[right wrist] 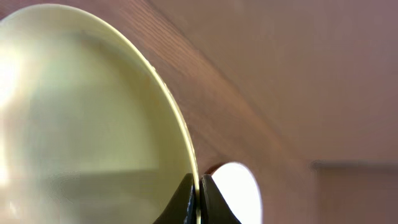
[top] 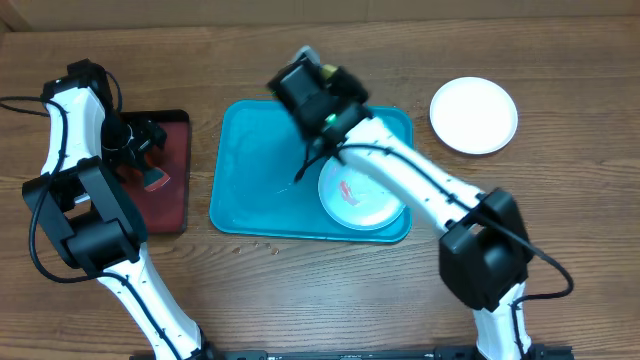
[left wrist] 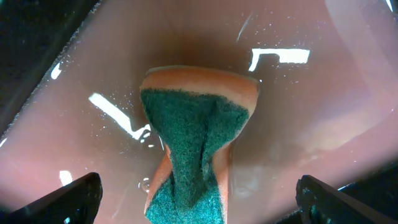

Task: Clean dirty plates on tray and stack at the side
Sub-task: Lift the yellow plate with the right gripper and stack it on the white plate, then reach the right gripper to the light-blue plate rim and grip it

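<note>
Next, my right gripper turns the yellow-green plate flat, then lowers it onto the white plate (top: 474, 116) (right wrist: 237, 193) beside the turquoise tray.
My right gripper (right wrist: 199, 186) is shut on the rim of the yellow-green plate (right wrist: 87, 118) and holds it on edge in the air. In the overhead view this gripper (top: 305, 82) is above the far edge of the turquoise tray (top: 250, 170), and it hides most of the plate. The pale mint plate (top: 360, 195), with a red smear, lies in the tray's right part. The white plate (top: 474, 115) lies on the table at the right and also shows in the right wrist view (right wrist: 239, 190). My left gripper (left wrist: 199, 194) is open just above an orange-and-green sponge (left wrist: 199, 124).
The sponge lies on the wet floor of a dark red, black-rimmed tray (top: 175, 205) left of the turquoise tray. My left gripper (top: 140, 145) hangs over it. The right arm reaches across the turquoise tray from the front right.
</note>
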